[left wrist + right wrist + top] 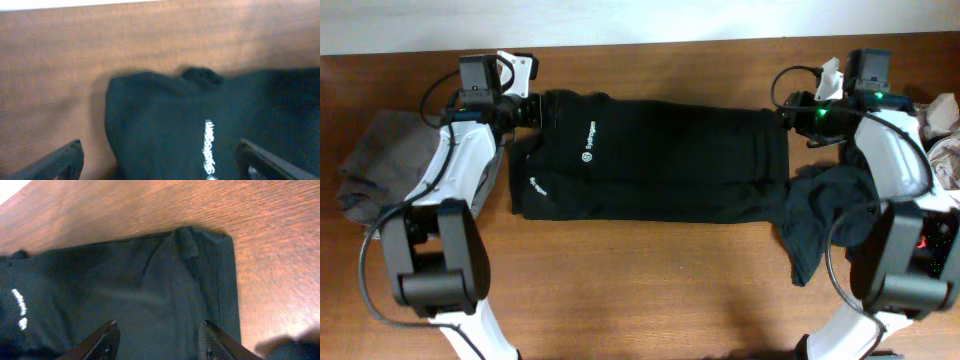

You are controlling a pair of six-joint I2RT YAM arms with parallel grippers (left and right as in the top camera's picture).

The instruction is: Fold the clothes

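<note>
My left gripper should next go down to the T-shirt's far corner by the print below it and close, as the T-shirt's side edge runs between its open fingers.
A black T-shirt with white logo print lies folded into a long band across the middle of the table. My left gripper is open over its upper left corner; in the left wrist view the fingers straddle the black cloth and its white print. My right gripper is open over the upper right corner; in the right wrist view the fingers hover above the hem end. Neither gripper holds cloth.
A grey garment lies bunched at the left edge. A dark garment lies crumpled at the right, with light beige cloth behind it. The wooden table shows in front.
</note>
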